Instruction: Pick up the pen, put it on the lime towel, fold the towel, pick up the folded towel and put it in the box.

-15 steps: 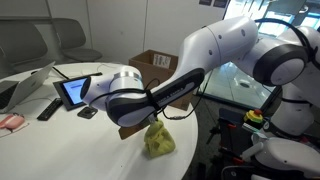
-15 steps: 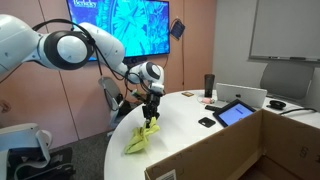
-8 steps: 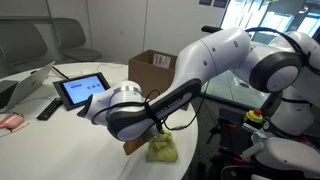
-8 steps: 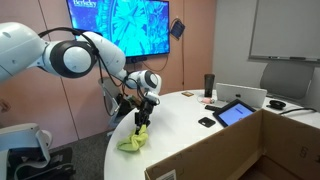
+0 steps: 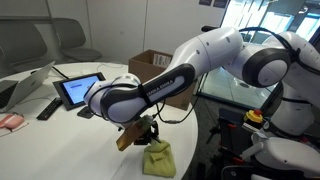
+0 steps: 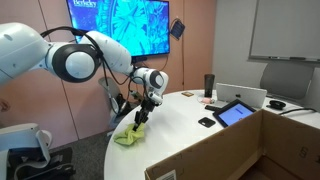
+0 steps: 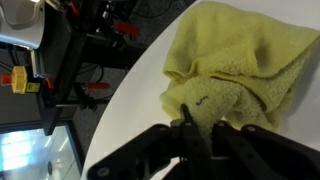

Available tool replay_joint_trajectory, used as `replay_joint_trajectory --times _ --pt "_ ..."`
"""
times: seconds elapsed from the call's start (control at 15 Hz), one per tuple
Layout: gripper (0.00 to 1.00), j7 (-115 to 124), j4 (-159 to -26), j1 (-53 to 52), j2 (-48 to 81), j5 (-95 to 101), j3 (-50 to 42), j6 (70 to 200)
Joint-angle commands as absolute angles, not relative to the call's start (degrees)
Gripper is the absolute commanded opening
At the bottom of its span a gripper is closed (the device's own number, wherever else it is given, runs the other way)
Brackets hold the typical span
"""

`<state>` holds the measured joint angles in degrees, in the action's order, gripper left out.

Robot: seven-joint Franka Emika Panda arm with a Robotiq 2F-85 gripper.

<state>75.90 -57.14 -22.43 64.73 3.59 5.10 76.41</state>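
Note:
The gripper takes the lime towel (image 5: 158, 160) up, outward and then down onto the bare white tabletop next to release it, since the heap lies bunched by the table's edge.
The lime towel (image 5: 158, 160) (image 6: 127, 138) lies bunched in a crumpled heap near the round white table's edge. My gripper (image 5: 148, 135) (image 6: 138, 118) hangs just above it, its jaws shut on an upper fold of the cloth. In the wrist view the closed gripper (image 7: 187, 125) meets the yellow-green towel (image 7: 235, 60), which fills the upper right. The pen is hidden. The brown cardboard box (image 5: 150, 68) (image 6: 250, 150) stands open farther along the table, well apart from the towel.
A tablet (image 5: 78, 90) (image 6: 236, 112) stands propped on the table beside a black remote-like bar (image 5: 48, 108) and a small black object (image 6: 206, 122). The table's edge (image 7: 120, 110) runs right beside the towel, with the floor and stands below.
The towel already lay on the tabletop a second ago, with an upper fold held in my gripper. The gripper has come down towards the table's edge, and the towel now rests bunched on the tabletop.

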Motion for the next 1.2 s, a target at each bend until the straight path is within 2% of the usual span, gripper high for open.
replay_joint_trajectory --times 0.0,0.73,1.13 --pt "0.01 72.0 -56.2 -17.9 64.5 -1.9 7.9 78.6" --pt "0.01 72.9 -60.8 -8.0 59.3 -13.2 8.2 97.3" --pt "0.01 76.9 -58.5 -9.4 57.9 -10.9 3.0 96.9"
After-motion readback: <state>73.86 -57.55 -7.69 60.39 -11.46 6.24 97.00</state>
